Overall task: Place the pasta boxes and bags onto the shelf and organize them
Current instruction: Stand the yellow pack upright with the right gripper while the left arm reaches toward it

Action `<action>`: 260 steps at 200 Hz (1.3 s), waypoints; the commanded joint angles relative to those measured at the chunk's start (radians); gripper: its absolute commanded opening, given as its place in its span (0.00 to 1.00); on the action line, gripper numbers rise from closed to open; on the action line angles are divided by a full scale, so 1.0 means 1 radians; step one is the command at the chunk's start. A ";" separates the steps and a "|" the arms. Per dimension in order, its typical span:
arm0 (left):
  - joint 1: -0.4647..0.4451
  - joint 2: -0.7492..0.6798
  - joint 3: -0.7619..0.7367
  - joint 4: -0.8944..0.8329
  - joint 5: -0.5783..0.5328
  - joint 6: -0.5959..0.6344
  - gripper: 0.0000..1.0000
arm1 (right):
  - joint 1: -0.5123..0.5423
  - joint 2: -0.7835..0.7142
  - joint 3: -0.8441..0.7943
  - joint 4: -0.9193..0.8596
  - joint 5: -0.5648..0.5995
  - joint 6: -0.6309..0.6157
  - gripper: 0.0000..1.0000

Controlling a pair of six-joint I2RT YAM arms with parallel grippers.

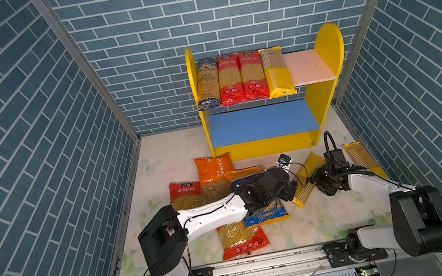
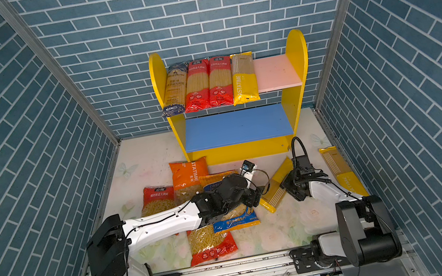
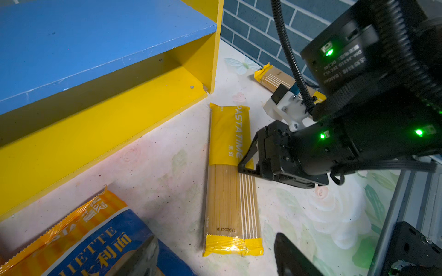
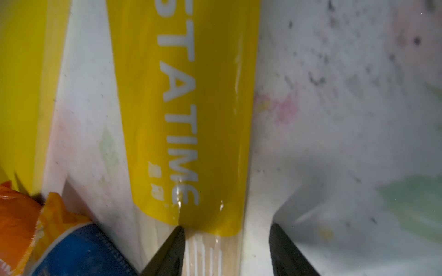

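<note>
The long edge of the PASTATIME pack is between my open fingers. So my right gripper will slide slightly outward onto the yellow part of that edge and close.
The shelf stands at the back right; its pink upper board holds a dark blue spaghetti pack, two red ones and a yellow one. The blue lower board is bare. A yellow PASTATIME pack lies flat on the table. My right gripper is open over its middle, one fingertip on the pack and the other beside it on the table. My left gripper is open above the bags left of the pack, holding nothing.
Another yellow pack lies by the right wall. An orange bag, a red bag, a blue-yellow bag and a second red bag lie left of centre, partly under my left arm.
</note>
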 commanded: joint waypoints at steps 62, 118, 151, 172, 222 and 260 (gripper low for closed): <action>-0.006 -0.007 -0.021 0.013 -0.032 0.000 0.77 | 0.007 0.036 -0.076 0.169 -0.049 -0.021 0.23; 0.011 -0.016 0.002 -0.028 -0.037 -0.039 0.77 | 0.010 -0.103 0.004 0.005 -0.069 -0.106 0.03; 0.051 -0.063 -0.019 -0.028 -0.014 -0.098 0.76 | 0.011 -0.196 0.075 -0.117 -0.108 -0.153 0.00; 0.082 -0.099 -0.043 -0.010 0.020 -0.114 0.77 | 0.024 -0.246 0.122 -0.181 -0.142 -0.184 0.00; 0.195 -0.193 -0.121 0.001 0.120 -0.179 0.77 | 0.127 -0.395 0.116 -0.114 -0.175 -0.201 0.00; 0.267 -0.272 -0.181 0.025 0.193 -0.220 0.77 | 0.235 -0.442 0.113 0.021 -0.208 -0.238 0.00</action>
